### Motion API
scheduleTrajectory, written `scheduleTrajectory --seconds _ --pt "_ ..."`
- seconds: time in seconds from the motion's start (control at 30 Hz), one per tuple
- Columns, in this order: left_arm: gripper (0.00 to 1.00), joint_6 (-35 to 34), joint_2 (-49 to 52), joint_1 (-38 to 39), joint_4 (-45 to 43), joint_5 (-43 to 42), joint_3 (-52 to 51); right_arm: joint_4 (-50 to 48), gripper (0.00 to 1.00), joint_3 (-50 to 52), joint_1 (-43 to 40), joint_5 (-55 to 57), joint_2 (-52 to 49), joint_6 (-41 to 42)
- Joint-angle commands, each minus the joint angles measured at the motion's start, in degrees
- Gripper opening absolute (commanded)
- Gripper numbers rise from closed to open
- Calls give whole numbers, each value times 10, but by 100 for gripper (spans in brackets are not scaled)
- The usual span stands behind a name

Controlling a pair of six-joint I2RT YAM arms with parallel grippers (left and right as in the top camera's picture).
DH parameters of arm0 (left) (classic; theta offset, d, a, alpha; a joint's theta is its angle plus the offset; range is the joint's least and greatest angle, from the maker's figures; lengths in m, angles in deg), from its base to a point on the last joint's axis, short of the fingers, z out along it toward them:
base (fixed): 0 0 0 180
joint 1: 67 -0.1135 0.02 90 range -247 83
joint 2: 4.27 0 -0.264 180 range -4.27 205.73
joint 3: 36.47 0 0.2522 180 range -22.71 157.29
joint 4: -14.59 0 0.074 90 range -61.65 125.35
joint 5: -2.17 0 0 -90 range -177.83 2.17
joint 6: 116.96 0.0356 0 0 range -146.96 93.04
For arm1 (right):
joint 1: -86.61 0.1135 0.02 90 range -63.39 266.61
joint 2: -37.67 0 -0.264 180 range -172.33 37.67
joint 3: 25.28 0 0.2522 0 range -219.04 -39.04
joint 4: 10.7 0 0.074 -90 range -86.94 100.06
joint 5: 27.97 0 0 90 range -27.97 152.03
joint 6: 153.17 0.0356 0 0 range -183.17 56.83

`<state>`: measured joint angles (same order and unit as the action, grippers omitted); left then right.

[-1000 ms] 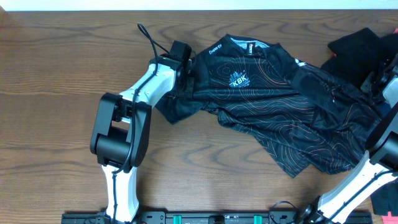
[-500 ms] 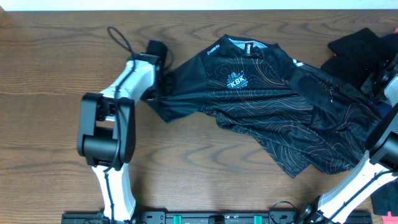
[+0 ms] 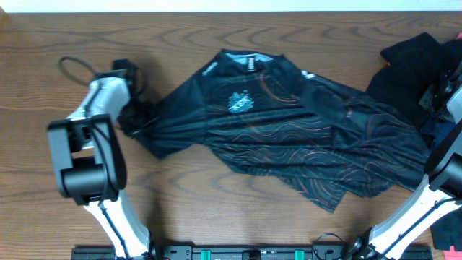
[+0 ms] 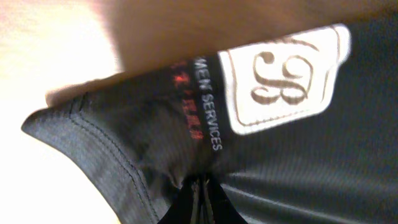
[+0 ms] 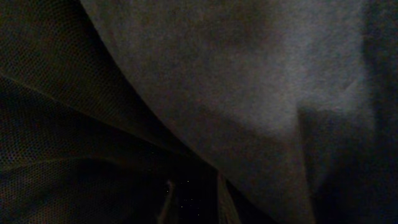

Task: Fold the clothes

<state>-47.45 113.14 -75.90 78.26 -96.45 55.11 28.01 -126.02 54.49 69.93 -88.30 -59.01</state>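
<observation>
My left gripper should drag the creased sleeve to the left in the overhead view, where bare wood lies, to straighten it, then release it.
The black jersey [image 3: 289,137] with pale contour lines lies spread across the middle of the wooden table, collar towards the far edge. My left gripper [image 3: 141,115] is shut on its left sleeve, pulled taut to the left. In the left wrist view the jaws [image 4: 200,196] pinch the sleeve [image 4: 124,143] near a white logo patch [image 4: 283,78]. My right gripper [image 3: 437,97] sits among dark cloth at the jersey's right end. The right wrist view shows only dark fabric [image 5: 249,81] over dim fingers [image 5: 166,200], so their state is unclear.
A heap of plain dark garments [image 3: 411,54] lies at the far right corner, with a bit of red beside it [image 3: 388,63]. The right arm's base [image 3: 318,252] stands at the front right. A black rail [image 3: 238,253] runs along the front edge.
My left gripper has moved left with the sleeve in it, dragging the whole jersey leftwards and stretching it flatter. The right arm has stayed in place.
</observation>
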Motion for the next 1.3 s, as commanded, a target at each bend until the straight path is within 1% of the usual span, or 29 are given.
scheduleTrajectory --seconds 0.0,0.1,0.2,0.23,0.27,0.3,0.33,0.37,0.4,0.43,0.47,0.5,0.53,0.63,0.7,0.9,1.0,1.1,1.2,1.27 --pt "6 -20 28 -52 5 37 -36 21 27 15 -16 36 -23 4" --pt "6 -19 -13 -69 1 37 -35 28 33 15 -16 32 -23 4" --pt "6 -11 -71 -64 -19 36 -35 38 47 15 -16 11 -23 -5" --pt "17 3 -90 -57 -30 32 -35 42 53 15 -16 8 -22 -6" --pt "31 24 -113 -46 -47 24 -35 48 60 15 -16 7 -20 -6" --pt "41 50 -135 -33 -67 15 -35 54 71 14 -16 7 -17 -6" --pt "50 68 -149 -22 -82 10 -35 60 78 14 -16 7 -12 -6" --pt "63 104 -169 -1 -109 6 -35 65 87 14 -16 7 -4 -6" --pt "74 126 -179 12 -126 3 -35 69 89 14 -16 6 6 -6" --pt "88 151 -188 32 -148 2 -34 72 92 14 -16 6 19 -6" --pt "94 164 -191 48 -166 2 -32 75 94 14 -16 2 34 -6" --pt "97 177 -191 66 -182 2 -29 75 97 14 -16 -5 50 -6" --pt "98 188 -188 79 -196 2 -27 76 99 14 -16 -16 66 -6" --pt "99 223 -167 111 -245 0 -27 80 99 14 -13 -75 124 -21" --pt "99 244 -147 123 -262 0 -20 88 99 14 -7 -102 160 -26" --pt "99 313 -41 137 -256 0 54 131 99 14 32 -127 236 -26" --pt "99 348 9 144 -247 0 95 148 99 14 57 -127 252 -26" --pt "99 367 49 146 -251 0 122 165 99 14 82 -127 254 -26" --pt "99 379 80 146 -263 0 132 178 99 15 102 -126 254 -26" --pt "97 379 91 147 -269 0 132 179 96 15 113 -126 254 -26"
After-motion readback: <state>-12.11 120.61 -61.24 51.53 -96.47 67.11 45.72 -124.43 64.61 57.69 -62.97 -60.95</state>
